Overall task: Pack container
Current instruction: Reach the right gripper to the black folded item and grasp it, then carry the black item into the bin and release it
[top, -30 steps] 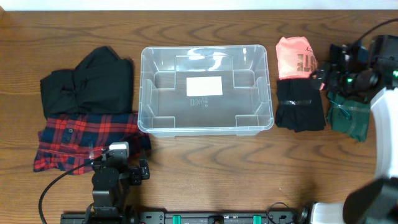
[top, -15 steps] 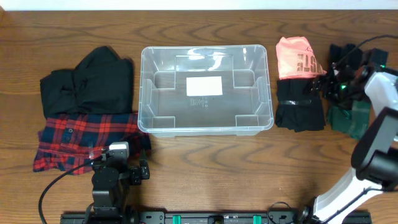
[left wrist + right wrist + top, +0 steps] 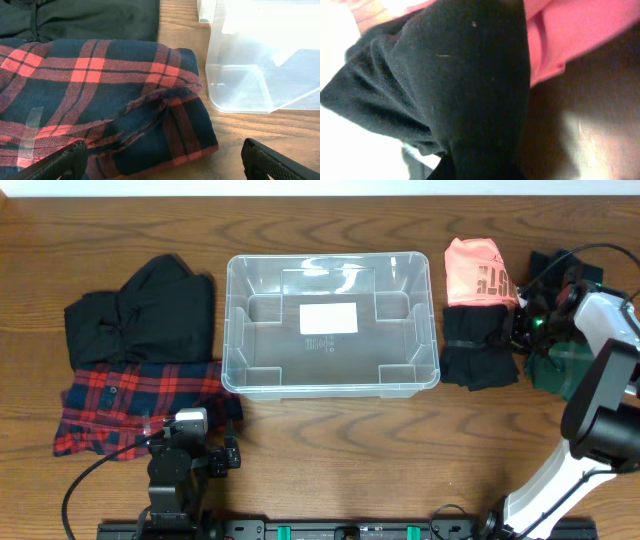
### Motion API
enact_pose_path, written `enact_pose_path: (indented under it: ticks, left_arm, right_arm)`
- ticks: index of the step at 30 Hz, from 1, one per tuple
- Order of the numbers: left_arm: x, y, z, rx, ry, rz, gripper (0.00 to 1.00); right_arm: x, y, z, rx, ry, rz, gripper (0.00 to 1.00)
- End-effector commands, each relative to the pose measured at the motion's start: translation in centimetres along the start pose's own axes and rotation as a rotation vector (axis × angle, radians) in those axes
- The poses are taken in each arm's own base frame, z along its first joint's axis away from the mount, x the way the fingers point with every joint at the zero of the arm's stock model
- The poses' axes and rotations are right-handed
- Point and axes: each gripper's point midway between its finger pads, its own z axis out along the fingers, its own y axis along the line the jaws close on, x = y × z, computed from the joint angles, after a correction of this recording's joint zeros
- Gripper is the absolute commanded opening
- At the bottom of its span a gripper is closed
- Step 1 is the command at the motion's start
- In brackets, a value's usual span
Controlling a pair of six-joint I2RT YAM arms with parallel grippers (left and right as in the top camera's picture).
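Observation:
The right gripper moves to the left in the overhead view, over the container's white label [image 3: 326, 319], next and releases the black garment inside, since the bin stands empty.
The container [image 3: 330, 388], a clear plastic bin with a white label on its base, stands empty at mid-table. To its right lies a folded black garment [image 3: 478, 352] below a pink one [image 3: 478, 272]. My right gripper [image 3: 516, 330] sits at the black garment's right edge, shut on its fabric. The right wrist view is filled with bunched black cloth [image 3: 465, 95] and pink cloth [image 3: 570, 35]. My left gripper [image 3: 162, 162] is open, low over the corner of a red plaid shirt [image 3: 100, 95], with the container's corner [image 3: 240, 85] to its right.
A black garment [image 3: 140, 315] lies left of the bin, above the plaid shirt [image 3: 130, 400]. A dark green garment [image 3: 562, 370] and a dark bundle [image 3: 556, 266] lie under and behind my right arm. The left arm's base [image 3: 172, 480] is at the front edge.
My right arm has come almost straight down onto the folded black garment's edge, and its jaws have shut there. The left arm has not moved.

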Motion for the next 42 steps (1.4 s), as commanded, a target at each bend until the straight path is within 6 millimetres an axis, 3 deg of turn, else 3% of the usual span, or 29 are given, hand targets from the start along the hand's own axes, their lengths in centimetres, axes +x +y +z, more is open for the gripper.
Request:
enact_pose_path:
  ticks: [1, 6, 9, 12, 14, 17, 21, 23, 28, 32, 34, 38, 42]
  left_arm:
    - [0.3, 0.2, 0.2, -0.009, 0.002, 0.006, 0.98]
    - [0.3, 0.2, 0.2, -0.009, 0.002, 0.006, 0.98]
    - [0.3, 0.2, 0.2, -0.009, 0.002, 0.006, 0.98]
    - [0.3, 0.2, 0.2, -0.009, 0.002, 0.006, 0.98]
    - [0.3, 0.2, 0.2, -0.009, 0.002, 0.006, 0.98]
    - [0.3, 0.2, 0.2, -0.009, 0.002, 0.006, 0.98]
    - [0.3, 0.2, 0.2, -0.009, 0.002, 0.006, 0.98]
    - [0.3, 0.2, 0.2, -0.009, 0.002, 0.006, 0.98]
    - [0.3, 0.2, 0.2, -0.009, 0.002, 0.006, 0.98]
    - [0.3, 0.2, 0.2, -0.009, 0.002, 0.006, 0.98]
    - [0.3, 0.2, 0.2, -0.009, 0.002, 0.006, 0.98]
    - [0.3, 0.2, 0.2, -0.009, 0.002, 0.006, 0.98]
    - [0.3, 0.2, 0.2, -0.009, 0.002, 0.006, 0.98]
  right_arm:
    - [-1.0, 4.0, -6.1, -0.009, -0.156, -0.042, 0.01]
    - [-0.2, 12.3, -14.4, -0.148, -0.384, -0.123, 0.01]
    - [1.2, 17.4, -18.1, -0.222, -0.492, -0.158, 0.01]
    - [2.7, 22.6, -19.6, -0.318, -0.538, -0.218, 0.01]
    - [4.0, 26.5, -19.3, -0.401, -0.518, -0.243, 0.01]
    - [5.5, 30.8, -16.7, -0.453, -0.444, -0.181, 0.01]
    - [6.8, 32.8, -9.4, -0.375, -0.299, 0.071, 0.08]
    - [7.6, 33.8, -5.0, -0.359, -0.192, 0.144, 0.01]
    - [7.0, 36.3, 3.1, -0.406, -0.093, 0.110, 0.01]
    - [7.1, 39.4, 7.0, -0.561, -0.012, 0.032, 0.01]
    - [7.4, 39.7, 9.2, -0.584, 0.016, 0.014, 0.01]
    - [8.4, 38.1, 13.1, -0.522, 0.073, 0.055, 0.01]
    - [9.6, 37.5, 15.3, -0.492, 0.102, 0.027, 0.01]
